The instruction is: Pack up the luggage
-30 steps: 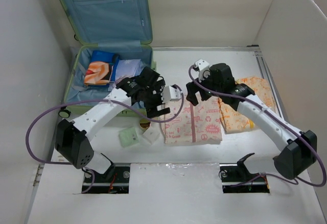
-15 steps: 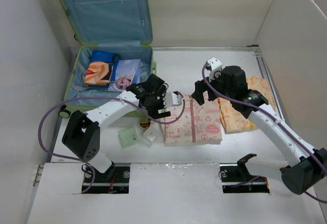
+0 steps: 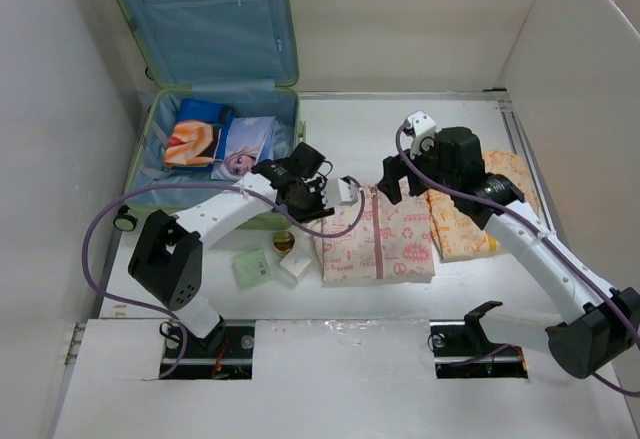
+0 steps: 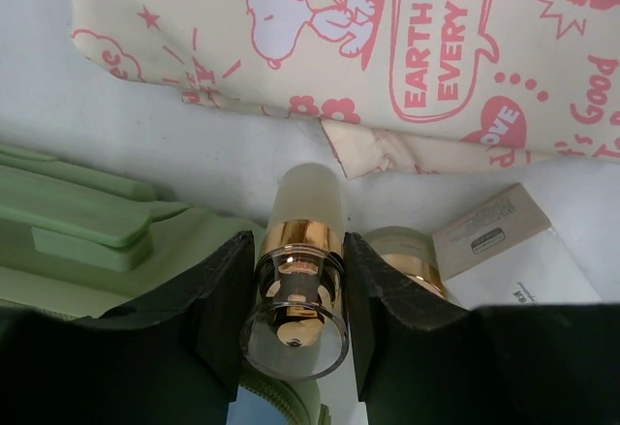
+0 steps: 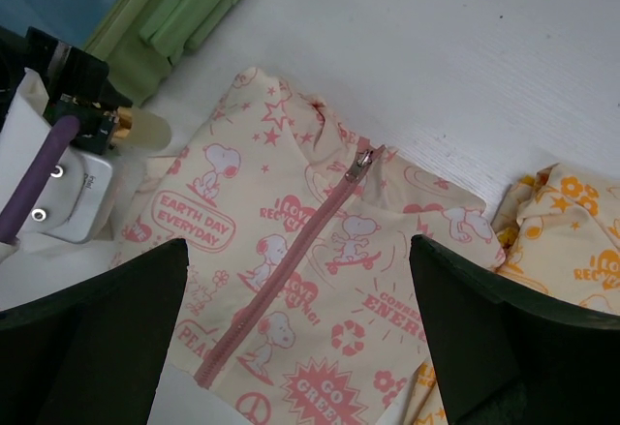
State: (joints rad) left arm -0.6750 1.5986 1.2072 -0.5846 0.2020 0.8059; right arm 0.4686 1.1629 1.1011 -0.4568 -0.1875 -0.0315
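The bottle (image 4: 302,207) in my left gripper should next go up and outward over the suitcase's rim, then down to be released, as bare lining beside the folded items lies outward of that gripper.
The luggage (image 3: 200,29) lies open at the back left, its lid propped up and its blue lining showing; its green shell (image 4: 77,222) runs along the left of the left wrist view. My left gripper (image 4: 298,246) is just off the suitcase's front edge. Both jaws press on a small bottle (image 4: 302,207) with a gold collar and a frosted cap. In the top view that gripper (image 3: 298,214) points down at the table. My right gripper (image 5: 300,289) hangs open above a cream pouch with pink print (image 5: 291,222).
Folded colourful items (image 3: 215,144) lie inside the suitcase. A gold jar (image 4: 407,251) and a small white box (image 4: 494,231) sit beside the bottle. A pale green packet (image 3: 252,267) is nearer the front. An orange-print pouch (image 3: 470,219) lies right of the pink one (image 3: 375,239).
My left gripper's jaws have closed in from wide open onto the bottle. The left arm came down. The right arm drew back to the right, then held.
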